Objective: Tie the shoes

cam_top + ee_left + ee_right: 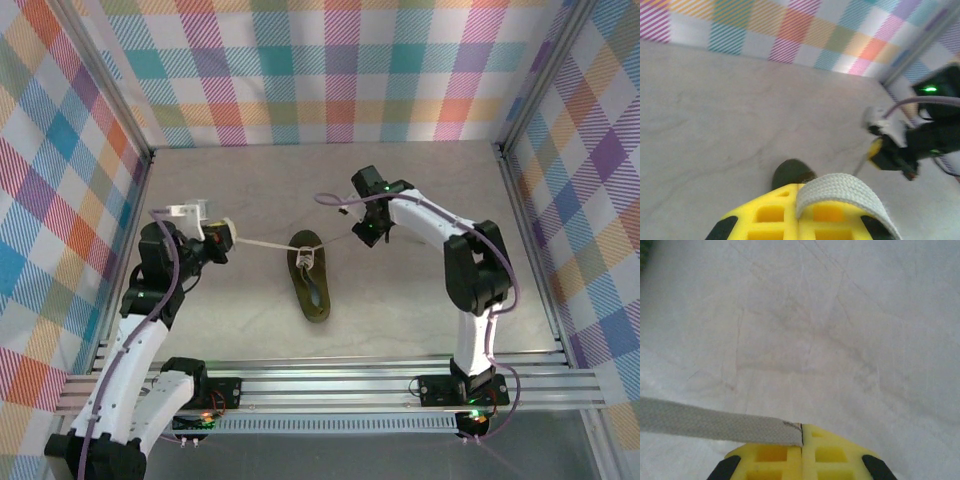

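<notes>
The spot above the bare tabletop is below my right gripper, so my gripper should pull back and down, away from the shoe (312, 288), and let go of its lace there.
A small dark olive-green shoe (312, 288) lies mid-table with its cream-white laces pulled out to both sides. My left gripper (224, 238) is left of the shoe, shut on the left lace (262, 243), which runs taut to the shoe's upper. In the left wrist view the lace (840, 192) loops over the closed yellow fingers (770, 215), with the shoe's dark end (790, 175) just beyond. My right gripper (364, 232) is right of the shoe, shut on the right lace (338, 240). The right wrist view has that lace (715, 422) pinched at the seam of my right gripper (801, 432).
Plaid walls enclose the grey table (420, 190) on three sides. Aluminium rails (330, 385) run along the near edge by the arm bases. A purple cable (335, 200) loops above the right wrist. The right gripper (900, 150) appears across the table in the left wrist view.
</notes>
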You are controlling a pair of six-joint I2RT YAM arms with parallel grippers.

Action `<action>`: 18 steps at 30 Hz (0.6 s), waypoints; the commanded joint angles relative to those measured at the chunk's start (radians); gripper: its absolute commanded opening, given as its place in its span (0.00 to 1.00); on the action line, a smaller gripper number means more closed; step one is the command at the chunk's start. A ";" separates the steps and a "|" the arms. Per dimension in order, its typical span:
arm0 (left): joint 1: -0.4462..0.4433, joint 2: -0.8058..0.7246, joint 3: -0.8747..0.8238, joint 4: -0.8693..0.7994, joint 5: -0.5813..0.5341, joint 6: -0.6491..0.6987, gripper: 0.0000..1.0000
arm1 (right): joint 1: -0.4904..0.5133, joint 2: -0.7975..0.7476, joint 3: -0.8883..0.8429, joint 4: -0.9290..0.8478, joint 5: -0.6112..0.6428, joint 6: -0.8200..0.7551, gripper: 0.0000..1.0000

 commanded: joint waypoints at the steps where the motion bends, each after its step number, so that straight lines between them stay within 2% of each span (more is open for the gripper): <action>1: 0.016 -0.037 -0.015 -0.221 -0.222 -0.109 0.00 | 0.007 -0.050 -0.069 -0.015 0.026 0.114 0.00; 3: 0.024 -0.052 -0.017 -0.302 -0.320 -0.153 0.00 | 0.006 -0.058 -0.094 -0.031 0.050 0.142 0.00; 9: 0.061 -0.082 -0.059 -0.411 -0.398 -0.208 0.00 | 0.002 -0.065 -0.111 -0.084 0.109 0.220 0.00; 12: 0.117 -0.047 -0.092 -0.436 -0.352 -0.253 0.00 | -0.023 -0.062 -0.115 -0.104 0.122 0.248 0.00; 18: 0.286 -0.021 -0.181 -0.424 -0.238 -0.310 0.00 | -0.095 -0.060 -0.130 -0.152 0.120 0.291 0.00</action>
